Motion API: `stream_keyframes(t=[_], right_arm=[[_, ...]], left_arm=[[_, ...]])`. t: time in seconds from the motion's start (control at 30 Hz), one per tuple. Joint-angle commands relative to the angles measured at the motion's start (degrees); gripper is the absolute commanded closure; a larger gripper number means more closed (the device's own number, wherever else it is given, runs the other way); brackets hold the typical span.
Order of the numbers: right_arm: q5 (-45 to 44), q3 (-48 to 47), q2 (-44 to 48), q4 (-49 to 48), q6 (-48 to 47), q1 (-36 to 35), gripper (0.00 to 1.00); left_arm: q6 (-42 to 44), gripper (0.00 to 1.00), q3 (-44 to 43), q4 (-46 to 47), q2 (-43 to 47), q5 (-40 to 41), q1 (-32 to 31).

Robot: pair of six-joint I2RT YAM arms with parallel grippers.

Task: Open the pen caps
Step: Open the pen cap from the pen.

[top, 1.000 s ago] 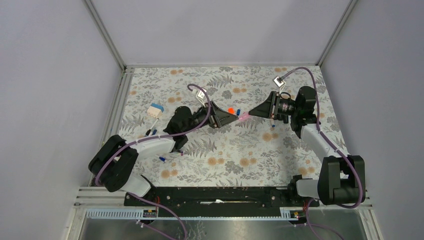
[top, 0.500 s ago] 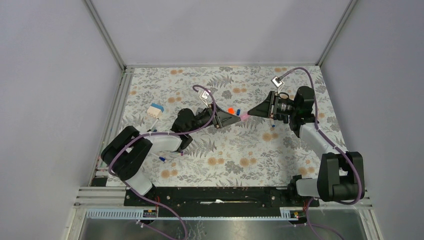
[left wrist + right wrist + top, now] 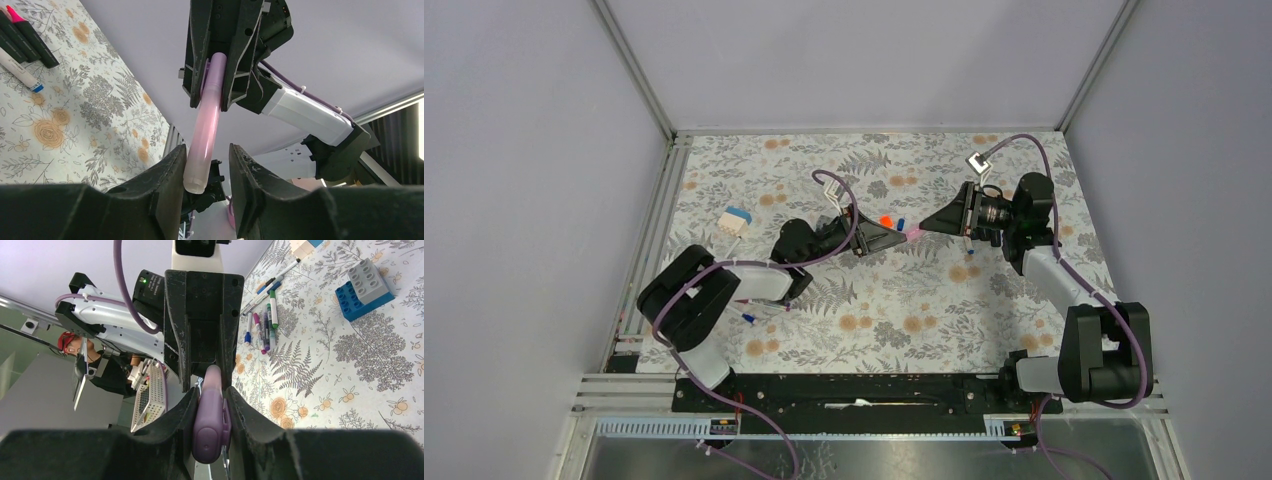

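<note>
I will next lower the purple cap in my right gripper, tilting down, away from the left gripper to the cloth near the blue cap and release it, because caps lie there.
A pink highlighter [image 3: 913, 234] hangs in the air between my two grippers over the middle of the table. My right gripper [image 3: 212, 392] is shut on its purple cap [image 3: 211, 425]. In the left wrist view the pale pink barrel [image 3: 205, 135] runs down from the right gripper [image 3: 215, 75] into my left gripper [image 3: 207, 150]. The barrel's end rests against one left finger [image 3: 167, 175], and a gap shows to the other, so the left jaws stand open round it. An orange cap [image 3: 885, 221] and a blue cap [image 3: 901, 224] lie on the cloth just behind the grippers.
A blue-and-grey block [image 3: 365, 287] and several pens [image 3: 262, 325] lie on the floral cloth to the left. More dark pens [image 3: 25, 40] and a white pen [image 3: 20, 75] show in the left wrist view. A small blue cap [image 3: 749, 318] lies near the left arm.
My left gripper has slid right onto the barrel's end and its jaws have narrowed around it. The right gripper has held still with the cap.
</note>
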State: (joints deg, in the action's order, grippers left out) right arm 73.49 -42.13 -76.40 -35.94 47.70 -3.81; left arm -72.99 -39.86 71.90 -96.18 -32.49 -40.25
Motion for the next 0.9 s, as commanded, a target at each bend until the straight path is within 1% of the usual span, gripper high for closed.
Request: stream_keyframes(t=[0.0, 0.2, 0.33, 0.6, 0.63, 0.67, 0.77, 0.87], right_arm=[[0.0, 0.7, 0.3, -4.6, -0.6, -0.4, 1.00], [0.3, 2.0, 1.4, -7.2, -2.1, -0.4, 1.00], [0.8, 2.8, 1.6, -9.3, -2.3, -0.3, 1.00], [2.1, 4.2, 2.1, -12.2, -4.2, -0.4, 1.00], [2.4, 4.4, 2.2, -12.6, -4.4, -0.4, 1.00], [2.5, 4.5, 2.3, -12.8, -4.6, -0.4, 1.00], [3.1, 4.6, 2.6, -13.0, -5.2, -0.4, 1.00], [3.9, 4.2, 2.9, -12.9, -5.8, -0.4, 1.00]], left_arm=[[-3.1, 0.64, -3.1, 9.4, -0.5, -3.9, -0.5], [-5.6, 0.66, -3.8, 11.5, -1.3, -6.1, -0.5], [-7.2, 0.72, -3.9, 13.8, -1.8, -7.1, -0.5], [-9.3, 0.72, -5.1, 15.1, -2.7, -8.4, -0.5], [-9.5, 0.74, -5.2, 15.4, -2.8, -8.4, -0.5], [-9.9, 0.79, -5.5, 15.7, -3.1, -8.6, -0.5], [-11.6, 1.00, -6.4, 17.4, -4.2, -9.5, -0.5], [-12.2, 1.00, -6.6, 18.0, -4.6, -10.4, -0.4]])
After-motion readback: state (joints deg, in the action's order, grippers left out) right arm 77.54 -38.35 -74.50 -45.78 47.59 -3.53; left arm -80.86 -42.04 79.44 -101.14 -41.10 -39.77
